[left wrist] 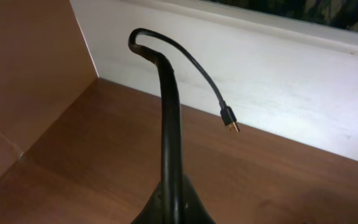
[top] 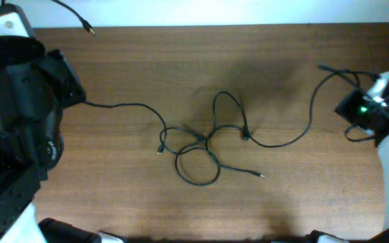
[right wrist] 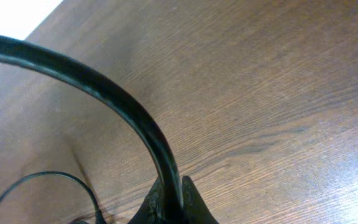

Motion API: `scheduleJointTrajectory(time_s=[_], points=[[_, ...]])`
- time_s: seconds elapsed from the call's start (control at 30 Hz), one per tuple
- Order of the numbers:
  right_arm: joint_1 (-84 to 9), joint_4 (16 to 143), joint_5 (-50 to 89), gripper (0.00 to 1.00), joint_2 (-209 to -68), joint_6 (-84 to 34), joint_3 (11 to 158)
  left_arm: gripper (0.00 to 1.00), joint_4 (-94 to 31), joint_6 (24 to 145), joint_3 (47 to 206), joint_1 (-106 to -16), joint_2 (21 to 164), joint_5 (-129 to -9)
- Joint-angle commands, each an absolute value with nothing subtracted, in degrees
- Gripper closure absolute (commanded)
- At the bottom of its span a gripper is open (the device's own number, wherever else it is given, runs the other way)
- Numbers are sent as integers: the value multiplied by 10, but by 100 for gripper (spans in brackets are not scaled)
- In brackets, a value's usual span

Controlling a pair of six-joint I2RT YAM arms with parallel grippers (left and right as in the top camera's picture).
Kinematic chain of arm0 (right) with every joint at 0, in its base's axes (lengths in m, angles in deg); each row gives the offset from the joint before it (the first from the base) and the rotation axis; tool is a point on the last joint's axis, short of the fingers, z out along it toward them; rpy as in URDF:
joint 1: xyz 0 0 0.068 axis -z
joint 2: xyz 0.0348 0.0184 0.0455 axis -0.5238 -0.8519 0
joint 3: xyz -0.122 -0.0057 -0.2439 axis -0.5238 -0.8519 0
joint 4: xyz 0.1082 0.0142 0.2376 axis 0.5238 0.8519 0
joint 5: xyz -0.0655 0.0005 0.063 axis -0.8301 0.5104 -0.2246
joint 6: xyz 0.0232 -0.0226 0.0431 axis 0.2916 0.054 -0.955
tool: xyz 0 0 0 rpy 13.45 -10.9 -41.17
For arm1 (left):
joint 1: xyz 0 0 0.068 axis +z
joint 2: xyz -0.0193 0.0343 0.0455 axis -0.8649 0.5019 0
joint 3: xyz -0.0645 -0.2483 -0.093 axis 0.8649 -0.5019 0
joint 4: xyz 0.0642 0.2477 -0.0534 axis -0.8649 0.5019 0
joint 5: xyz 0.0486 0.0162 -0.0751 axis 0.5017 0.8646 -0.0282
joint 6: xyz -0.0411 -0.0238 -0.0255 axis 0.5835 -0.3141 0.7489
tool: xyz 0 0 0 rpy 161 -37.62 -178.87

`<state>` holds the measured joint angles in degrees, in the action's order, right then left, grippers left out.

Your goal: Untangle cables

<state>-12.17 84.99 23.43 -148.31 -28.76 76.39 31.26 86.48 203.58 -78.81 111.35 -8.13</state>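
Note:
The cable's gold-tipped plug (left wrist: 230,122) is hanging clear of the knot, so my left gripper should next move slightly toward the knot and open to let go of the cable over the bare tabletop.
Two thin black cables lie knotted together (top: 204,138) at the table's middle. One free end with a gold tip (top: 261,176) points right, and another plug (top: 159,150) sits at the knot's left. One strand (top: 123,104) runs left to my left arm (top: 19,101). My left gripper (left wrist: 169,208) is shut on a cable (left wrist: 168,106) that bends over and ends in a gold-tipped plug (left wrist: 230,122), also seen in the overhead view (top: 90,30). Another strand (top: 310,111) curves right to my right arm (top: 373,108). My right gripper (right wrist: 174,202) is shut on that cable (right wrist: 123,102).
The wooden table (top: 302,202) ends at a white wall (left wrist: 278,68) along the far edge. A brown panel (left wrist: 23,74) stands at the far left. A thin cable loop (right wrist: 48,180) lies on the table near the right gripper.

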Motion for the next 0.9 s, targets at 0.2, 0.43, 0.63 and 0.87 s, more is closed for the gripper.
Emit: scheduleJointTrajectory(time_s=[0.2,0.43,0.63,0.87], points=[[-118,857,120,1,-1503,-326,770,100,311,847,2038,-784,1120,-104],[-246,833,305,1,-1532,-45,769,100,311,847,2038,-784,1120,-107],[-400,866,353,19,-1532,181,769,100,311,846,2038,-784,1121,-107],[-444,875,352,1,-1544,209,768,97,311,840,2038,-784,1128,-122]])
